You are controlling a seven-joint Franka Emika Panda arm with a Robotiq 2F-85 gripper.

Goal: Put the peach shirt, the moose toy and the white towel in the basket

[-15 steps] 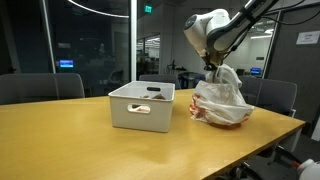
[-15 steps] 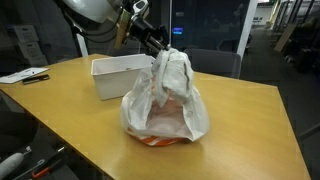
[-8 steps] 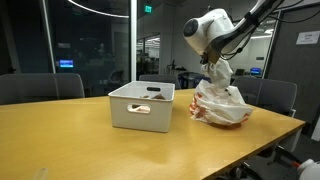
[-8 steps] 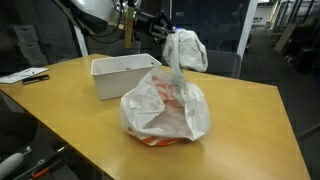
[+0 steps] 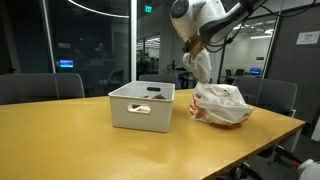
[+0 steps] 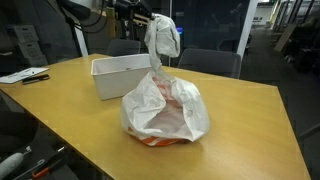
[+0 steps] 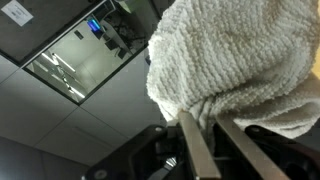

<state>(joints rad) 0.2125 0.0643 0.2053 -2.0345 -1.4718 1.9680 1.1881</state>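
Note:
The white towel (image 5: 199, 66) is still hanging outside the basket, so my gripper should next carry the towel sideways, away from the crumpled heap, over the open top of the basket.
My gripper (image 5: 191, 45) is shut on the white towel (image 5: 199, 66), which hangs from it down to the white plastic bag. The towel also hangs in an exterior view (image 6: 160, 38) and fills the wrist view (image 7: 240, 60), pinched between the fingers (image 7: 210, 135). The white basket (image 5: 140, 106) stands on the wooden table, also seen in an exterior view (image 6: 122, 74); something dark lies inside it (image 5: 155, 94). The white plastic bag (image 6: 165, 118) lies on the table in a crumpled pale heap with an orange edge, and shows too in an exterior view (image 5: 222, 104). The moose toy cannot be made out.
The wooden table (image 5: 120, 150) runs to an edge at the front and right. Office chairs (image 5: 40, 86) stand behind it. Papers and a pen (image 6: 25, 75) lie at the left side of the table. Glass walls stand behind.
My gripper has risen and moved toward the basket, lifting the white towel higher, its lower end still trailing on the top of the white plastic bag; the bag has stayed on the table.

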